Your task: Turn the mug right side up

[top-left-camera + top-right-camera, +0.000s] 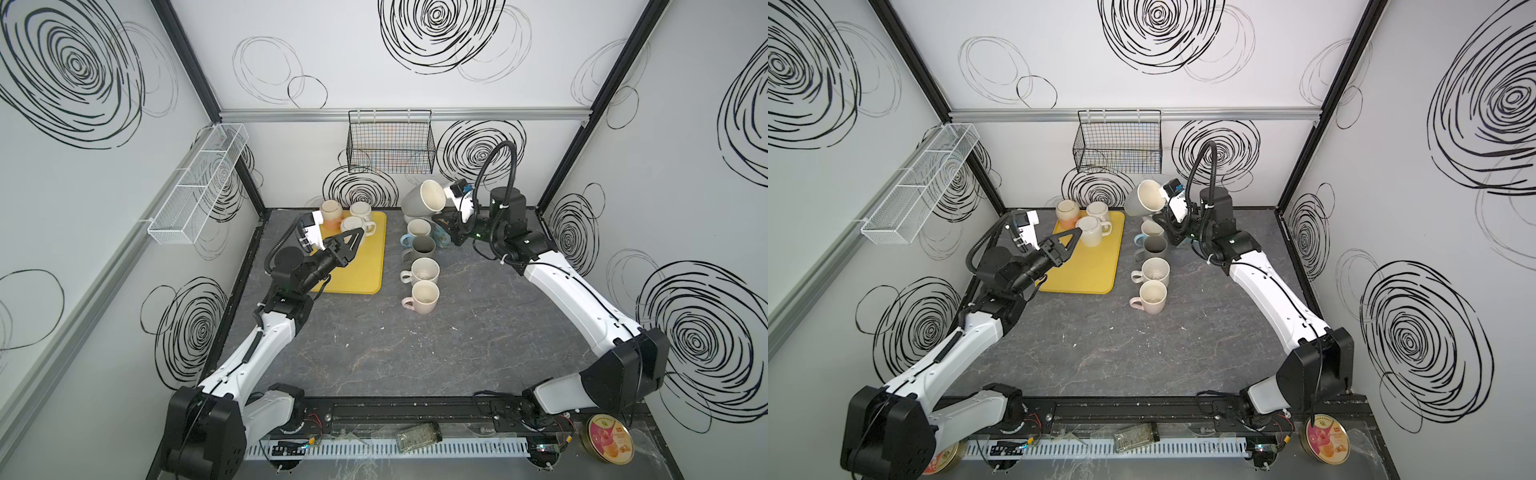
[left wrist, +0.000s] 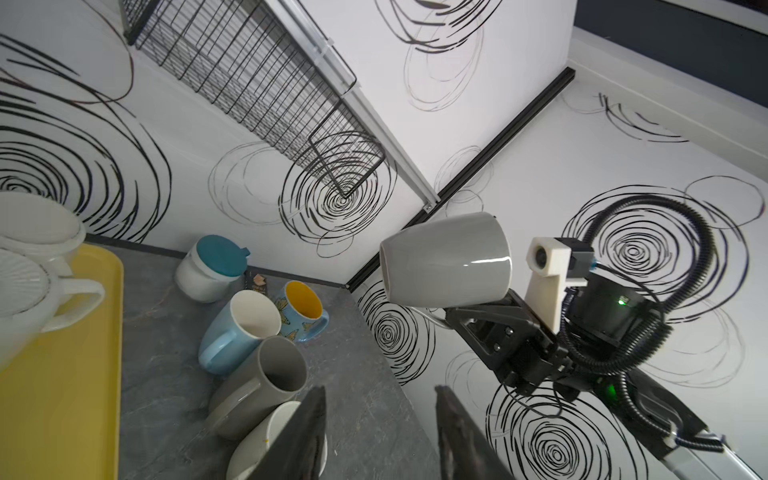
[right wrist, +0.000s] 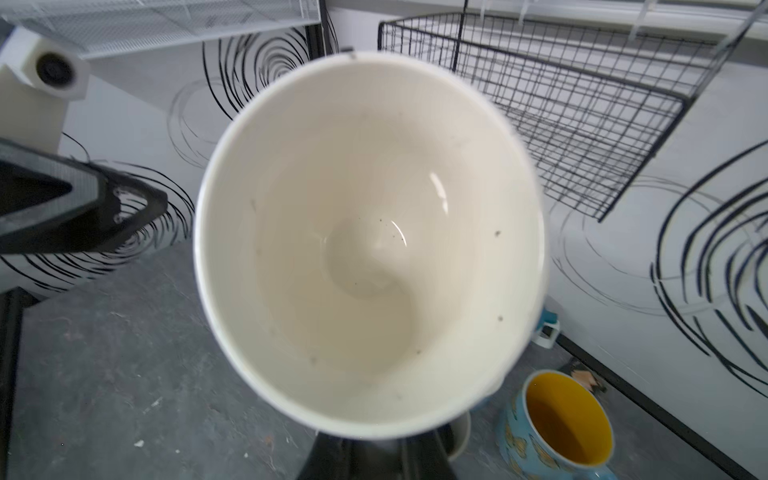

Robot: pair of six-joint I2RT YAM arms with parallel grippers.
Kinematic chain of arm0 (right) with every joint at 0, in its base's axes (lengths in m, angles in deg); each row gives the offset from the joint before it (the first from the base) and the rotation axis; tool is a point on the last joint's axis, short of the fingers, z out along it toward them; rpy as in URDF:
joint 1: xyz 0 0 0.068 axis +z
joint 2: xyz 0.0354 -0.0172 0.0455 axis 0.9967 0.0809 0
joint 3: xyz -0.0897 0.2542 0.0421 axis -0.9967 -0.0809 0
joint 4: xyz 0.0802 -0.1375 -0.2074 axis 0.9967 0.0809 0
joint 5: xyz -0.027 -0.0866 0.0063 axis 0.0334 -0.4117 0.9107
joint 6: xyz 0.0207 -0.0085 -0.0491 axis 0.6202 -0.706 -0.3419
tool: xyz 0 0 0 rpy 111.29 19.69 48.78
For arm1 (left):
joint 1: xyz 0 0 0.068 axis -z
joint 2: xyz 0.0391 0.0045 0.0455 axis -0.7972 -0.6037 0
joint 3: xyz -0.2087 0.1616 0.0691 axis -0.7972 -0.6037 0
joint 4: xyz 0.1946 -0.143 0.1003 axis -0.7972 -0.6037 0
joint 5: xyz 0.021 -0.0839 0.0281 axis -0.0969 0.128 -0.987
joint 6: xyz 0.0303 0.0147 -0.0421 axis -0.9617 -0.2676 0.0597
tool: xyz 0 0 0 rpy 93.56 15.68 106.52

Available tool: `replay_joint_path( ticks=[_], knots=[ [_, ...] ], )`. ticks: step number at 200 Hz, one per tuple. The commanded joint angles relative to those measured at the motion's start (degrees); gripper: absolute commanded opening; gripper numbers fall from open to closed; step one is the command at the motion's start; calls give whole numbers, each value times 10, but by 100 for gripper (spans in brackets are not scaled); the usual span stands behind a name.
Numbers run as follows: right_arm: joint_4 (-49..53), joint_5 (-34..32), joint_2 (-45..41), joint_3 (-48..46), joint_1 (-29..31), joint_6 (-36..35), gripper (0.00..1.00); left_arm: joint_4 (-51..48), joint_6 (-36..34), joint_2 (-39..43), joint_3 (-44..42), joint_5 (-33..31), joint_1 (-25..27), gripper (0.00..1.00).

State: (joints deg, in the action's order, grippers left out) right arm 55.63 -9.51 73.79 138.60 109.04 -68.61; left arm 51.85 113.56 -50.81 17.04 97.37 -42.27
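Note:
The bare spot on the tabletop (image 1: 447, 257) beside the dark-grey mug is below my right gripper, so I need to move down, turn the grey mug's opening up and release it there.
The grey mug (image 1: 415, 203) (image 1: 1138, 201) with a cream inside hangs in the air at the back of the table, above the row of other mugs. It is tipped on its side, its mouth turned toward the right wrist camera (image 3: 370, 245). My right gripper (image 1: 442, 222) (image 1: 1163, 222) is shut on it from below, at its handle side (image 2: 446, 257). My left gripper (image 1: 360, 233) (image 1: 1077, 233) hovers over the yellow tray (image 1: 365, 270), apart from the grey mug. It is open (image 2: 380, 392) with nothing between its fingers.
Three pale mugs (image 1: 357, 224) stand at the tray's far end. A row of upright mugs (image 1: 424, 270) runs beside the tray, below the lifted mug. A white and teal mug (image 2: 212, 266) stands by the back wall. A black wire basket (image 1: 390, 143) hangs there.

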Motion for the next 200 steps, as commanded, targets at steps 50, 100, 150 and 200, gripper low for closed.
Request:
replay_joint_path(
  ticks=[50, 100, 150, 200],
  knots=[
    [132, -77, 28, 65, -70, -224, 0, -346, -141, -130, 192, -73, 2, 45],
    [126, -152, 37, 21, -87, -284, 0, -405, -193, -147, 220, -142, 10, 46],
    [116, -181, 70, -30, -115, -319, 0, -401, -198, -166, 224, -140, 18, 46],
    [105, -142, 143, -29, -122, -334, 0, -399, -196, -128, 172, -166, 25, 47]
  ],
)
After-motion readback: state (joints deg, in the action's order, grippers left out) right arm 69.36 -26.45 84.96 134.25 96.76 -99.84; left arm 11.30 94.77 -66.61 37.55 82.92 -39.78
